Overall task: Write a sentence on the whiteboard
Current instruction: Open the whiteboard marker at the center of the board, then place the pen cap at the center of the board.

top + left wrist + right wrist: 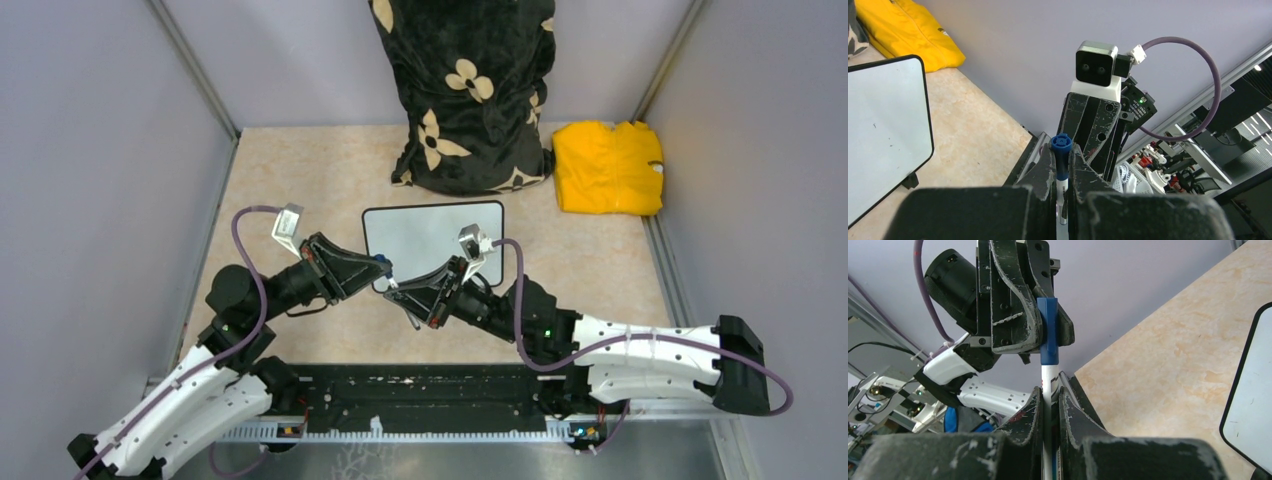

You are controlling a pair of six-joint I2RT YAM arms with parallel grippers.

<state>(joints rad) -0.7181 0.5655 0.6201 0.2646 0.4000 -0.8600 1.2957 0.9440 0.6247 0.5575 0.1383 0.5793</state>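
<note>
My left gripper draws the marker's cap off to the left in the top view next, then lowers and releases it, since clear tabletop beside the whiteboard lies below there.
The whiteboard stands tilted on feet mid-table; its face is blank and no sentence shows on it. It also shows in the left wrist view and at the right edge of the right wrist view. A marker with a white body and a blue cap is held between both arms, just in front of the board's near left corner. My left gripper is shut on the blue cap. My right gripper is shut on the white body. Cap and body look joined.
A black cushion with cream flowers stands behind the board. A yellow cloth lies at the back right, also in the left wrist view. Grey walls close in both sides. A black rail runs along the near edge.
</note>
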